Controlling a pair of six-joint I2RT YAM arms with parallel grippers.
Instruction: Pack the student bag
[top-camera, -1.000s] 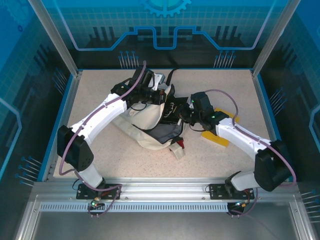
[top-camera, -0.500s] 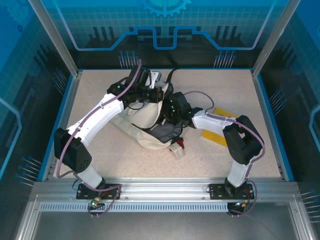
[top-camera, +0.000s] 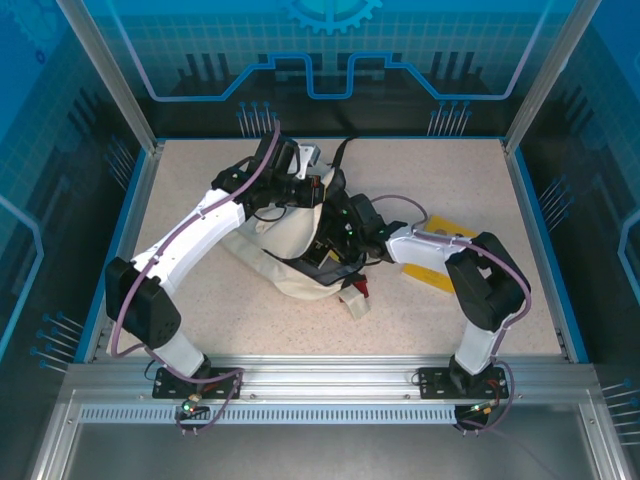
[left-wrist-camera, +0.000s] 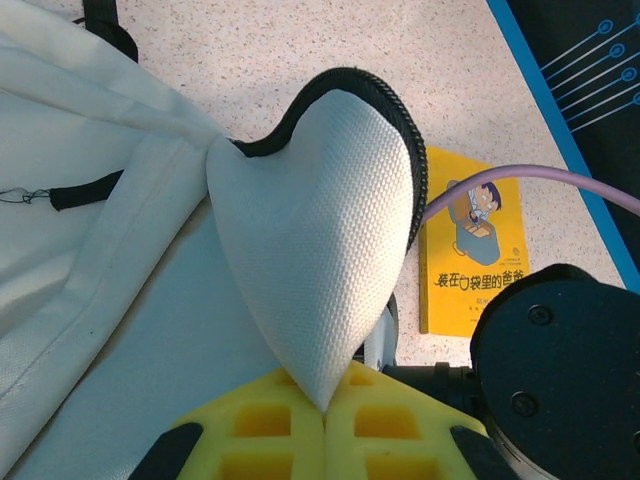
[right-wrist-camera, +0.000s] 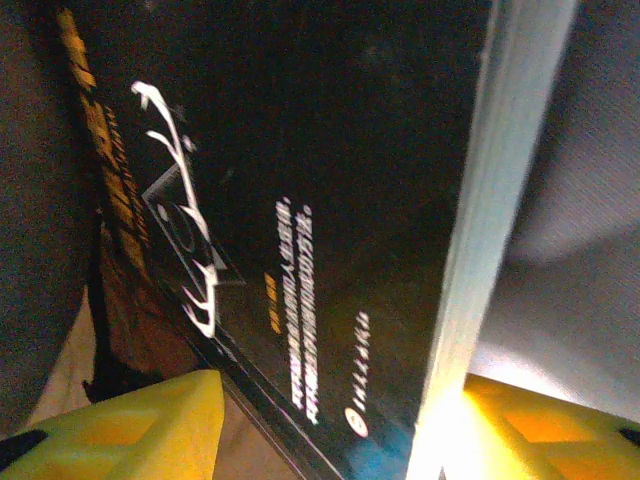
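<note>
The black book is inside, so my left gripper needs to move back a little toward its own base, then release the bag's flap.
The student bag (top-camera: 278, 238) lies in the middle of the table, cream with black straps. My left gripper (top-camera: 318, 190) is shut on the bag's zip-edged flap (left-wrist-camera: 320, 220) and holds it up, the cloth pinched between the yellow fingers (left-wrist-camera: 260, 430). My right gripper (top-camera: 340, 238) reaches into the bag's mouth. In the right wrist view a black book (right-wrist-camera: 300, 200) with white lettering stands between the yellow fingers (right-wrist-camera: 130, 425), inside the dim bag. The jaws stand apart, with a gap showing beside the left finger.
A yellow book (top-camera: 440, 262) lies flat on the table right of the bag, also in the left wrist view as the yellow book (left-wrist-camera: 470, 250). A small white and red object (top-camera: 355, 297) lies at the bag's near edge. Blue walls border the table.
My right gripper has moved left from beside the bag into its mouth with the black book, and its jaws have parted. The left gripper keeps its hold on the flap.
</note>
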